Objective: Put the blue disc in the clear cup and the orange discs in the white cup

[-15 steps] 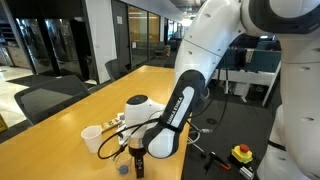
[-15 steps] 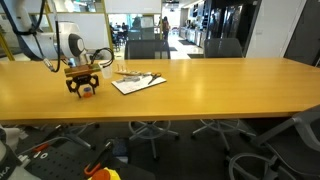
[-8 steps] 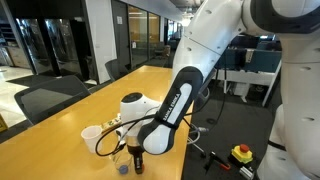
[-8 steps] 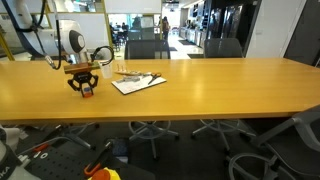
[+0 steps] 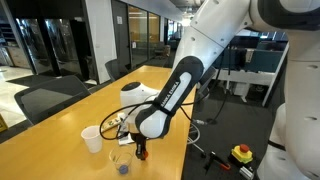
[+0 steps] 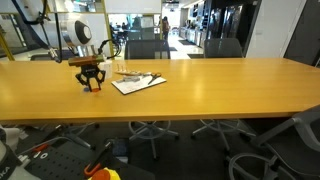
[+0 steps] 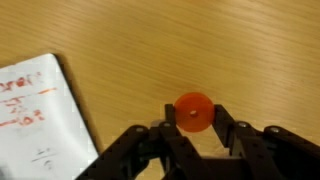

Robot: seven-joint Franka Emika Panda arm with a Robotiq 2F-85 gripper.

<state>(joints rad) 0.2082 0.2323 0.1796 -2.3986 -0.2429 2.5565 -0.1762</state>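
My gripper rises next, swings outward over the white cup's opening (image 5: 91, 131) and lets go, since the pinched orange disc sits lower than the white cup's rim.
My gripper (image 7: 194, 128) is shut on one orange disc (image 7: 194, 111), pinched between both fingertips just above the wooden table (image 7: 150, 40). It also shows in both exterior views (image 5: 141, 152) (image 6: 91, 83), with the orange disc (image 6: 95, 86) at its tips. The white cup (image 5: 92, 138) stands upright on the table beyond the gripper. The clear cup (image 5: 119, 162) stands close beside the gripper. A small blue spot, the blue disc (image 5: 122, 169), shows at its base and seems to lie inside it. Other orange discs are not visible.
A small whiteboard with red writing (image 7: 35, 120) lies flat next to the gripper, also seen in an exterior view (image 6: 138, 83). The table's edge (image 5: 180, 160) is close to the gripper. Office chairs (image 6: 145, 48) stand behind the long table.
The gripper has risen a little and shifted sideways toward the whiteboard, away from the clear cup, with the orange disc still in its fingers.
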